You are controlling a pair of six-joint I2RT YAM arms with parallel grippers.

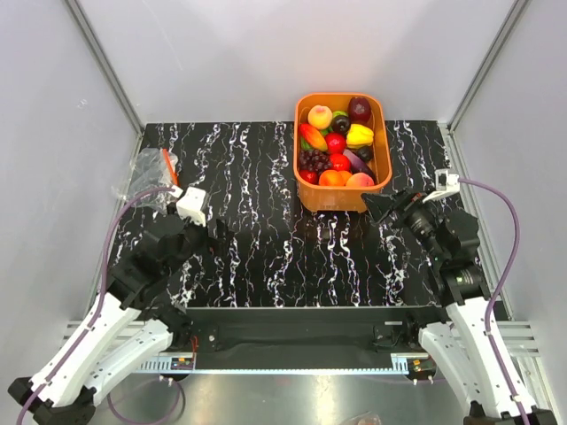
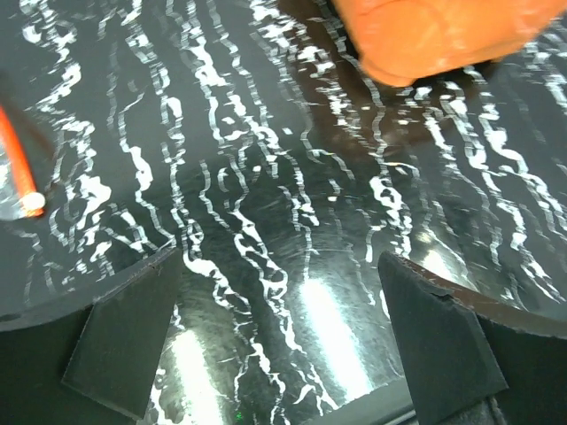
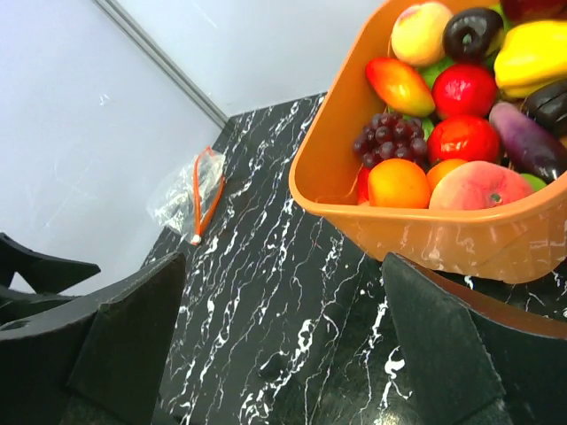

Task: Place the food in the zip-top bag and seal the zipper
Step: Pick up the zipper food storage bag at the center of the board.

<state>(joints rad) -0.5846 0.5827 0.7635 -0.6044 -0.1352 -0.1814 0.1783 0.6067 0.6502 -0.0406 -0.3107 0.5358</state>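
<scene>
My left gripper should reach outward, to its left in the top view, and lower over the red-orange zipper (image 1: 169, 166) (image 2: 15, 159), because the zipper is below it and farther out on that side.
The food (image 1: 337, 142) lies piled in an orange basket (image 1: 338, 200) at the back middle of the table. In the right wrist view I see a purple grape bunch (image 3: 390, 142), an orange (image 3: 399, 181) and a peach (image 3: 483, 188) inside the basket (image 3: 425, 235). The clear zip-top bag (image 1: 149, 173) lies crumpled at the far left, empty, its red-orange zipper (image 1: 169, 166) gaping apart (image 3: 205, 188). My left gripper (image 1: 215, 234) hovers open right of the bag, over bare table (image 2: 279, 292). My right gripper (image 1: 379, 207) is open by the basket's near right corner, with nothing between its fingers (image 3: 283, 283).
The table (image 1: 266, 248) is black marble-patterned, with white walls on three sides. In the left wrist view the zipper's white end piece (image 2: 33, 204) shows at the left edge and the basket's corner (image 2: 443, 35) at the top right.
</scene>
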